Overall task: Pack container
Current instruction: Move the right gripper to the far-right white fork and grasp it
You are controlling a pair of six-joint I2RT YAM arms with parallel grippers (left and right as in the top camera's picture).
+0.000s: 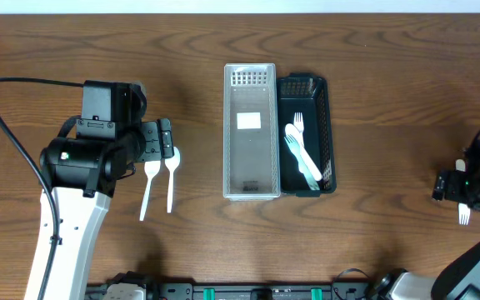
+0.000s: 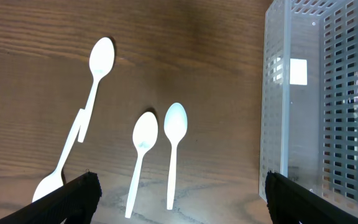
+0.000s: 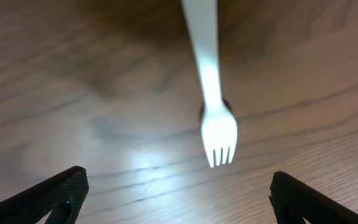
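The right gripper moves down onto the fork's neck behind the tined head next, since the fork lies flat below, lengthwise between the open fingers.
A clear plastic basket and a black basket stand side by side mid-table. The black one holds white forks; the clear one looks empty. Two white spoons lie left of the baskets, just below my open, empty left gripper. The left wrist view shows these two spoons between the open fingers, a third spoon farther off, and the clear basket at right. A white fork lies at the far right; my open right gripper hovers beside it. The fork lies ahead of the open fingers.
The wooden table spans the view. A black cable loops at the left behind the left arm. Another white utensil end shows by the left finger in the left wrist view.
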